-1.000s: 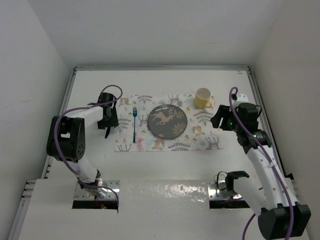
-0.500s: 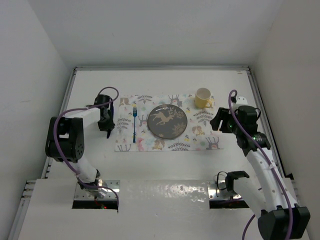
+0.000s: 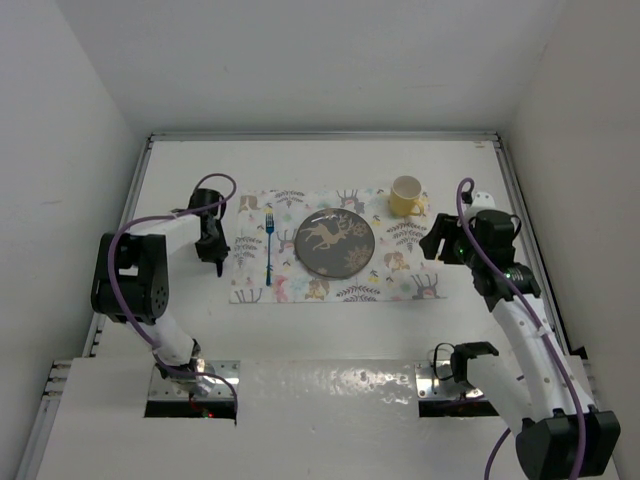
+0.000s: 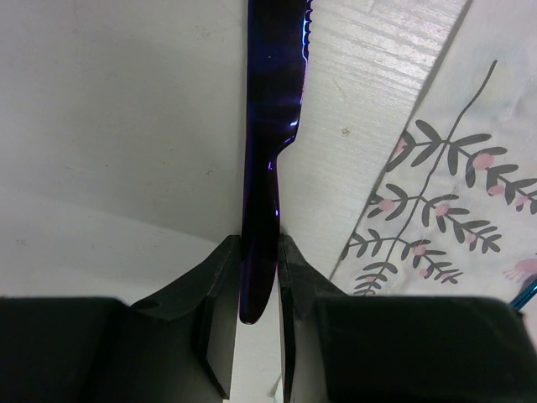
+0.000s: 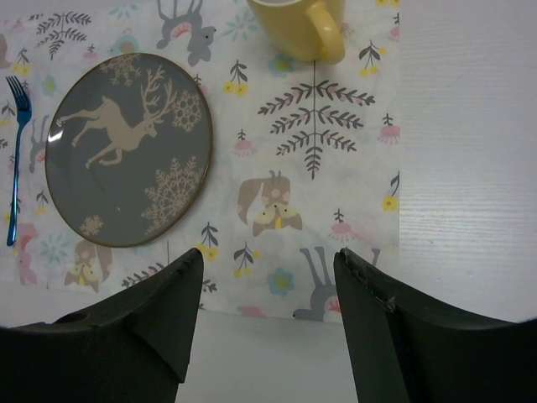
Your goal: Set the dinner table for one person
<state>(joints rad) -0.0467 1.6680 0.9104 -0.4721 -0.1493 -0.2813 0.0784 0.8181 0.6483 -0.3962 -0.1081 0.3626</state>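
The fork is on this side of the plate, so my left gripper will next carry the knife [image 4: 268, 126] past the plate and let go of it on the clear part of the mat beyond.
The white dinner table [image 3: 300, 170] carries a cloth mat [image 3: 400, 262] printed with deer and leaves. On the mat lie a grey deer plate [image 3: 335, 243], a blue fork [image 3: 269, 248] left of it and a yellow mug [image 3: 406, 194] at the far right corner. My left gripper [image 3: 212, 250] hovers left of the mat, shut on a dark purple knife [image 4: 268, 126] by its handle, blade pointing away. My right gripper [image 3: 438, 243] is open and empty over the mat's right edge [image 5: 319, 168], with the plate [image 5: 126, 147] and mug [image 5: 302, 25] ahead of it.
Metal rails run along the table edges [image 3: 510, 180], with white walls close on three sides. Bare tabletop [image 5: 470, 126] lies right of the mat. The fork's tip [image 4: 524, 294] shows at the edge of the left wrist view.
My left gripper has shifted slightly left and closed on the knife. My right gripper has dropped a touch and otherwise held still.
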